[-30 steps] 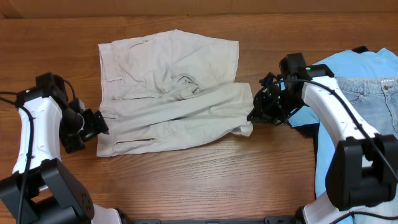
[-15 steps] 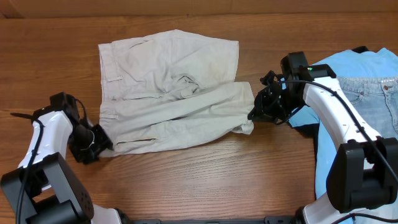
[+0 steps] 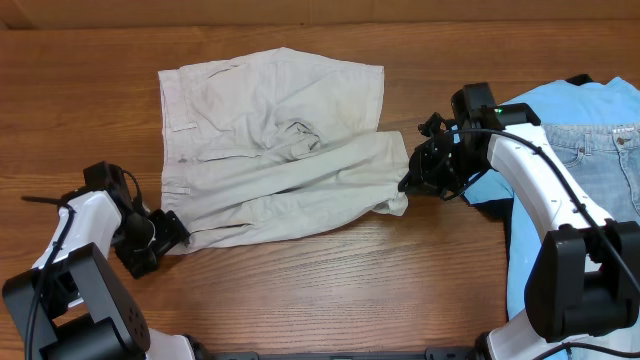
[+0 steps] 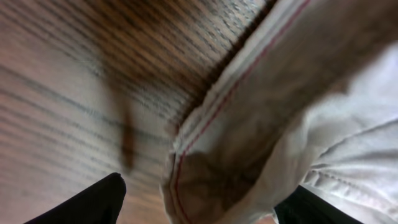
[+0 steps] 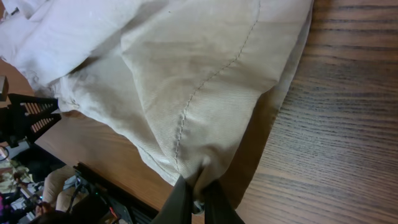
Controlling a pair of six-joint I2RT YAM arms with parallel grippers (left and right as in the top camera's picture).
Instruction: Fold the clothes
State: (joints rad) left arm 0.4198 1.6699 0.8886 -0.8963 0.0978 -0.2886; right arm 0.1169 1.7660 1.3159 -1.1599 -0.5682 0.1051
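Observation:
The shorts' near hem corner (image 3: 184, 246) (image 4: 198, 198) is between my left gripper's open fingers, so next my left gripper needs to move slightly outward and close its fingers on that corner.
The beige khaki shorts (image 3: 275, 140) lie spread on the wooden table (image 3: 300, 290), one leg folded across toward the right. My right gripper (image 3: 410, 187) is shut on the right corner of the shorts (image 5: 205, 99), cloth pinched between its fingers (image 5: 180, 196). My left gripper (image 3: 168, 232) is open at the shorts' lower left corner; in the left wrist view the hem (image 4: 205, 168) sits between its two spread fingers (image 4: 93, 202). A sky-blue T-shirt (image 3: 560, 100) and pale denim jeans (image 3: 600, 160) lie at the right, with a black garment (image 3: 490, 208) under them.
The pile of other clothes fills the right edge of the table under my right arm. Bare wood runs along the front and the far left of the table.
My left gripper has swung down and right from beside the waistband to the shorts' lower left corner, with the hem now between its fingers. The right gripper has stayed put.

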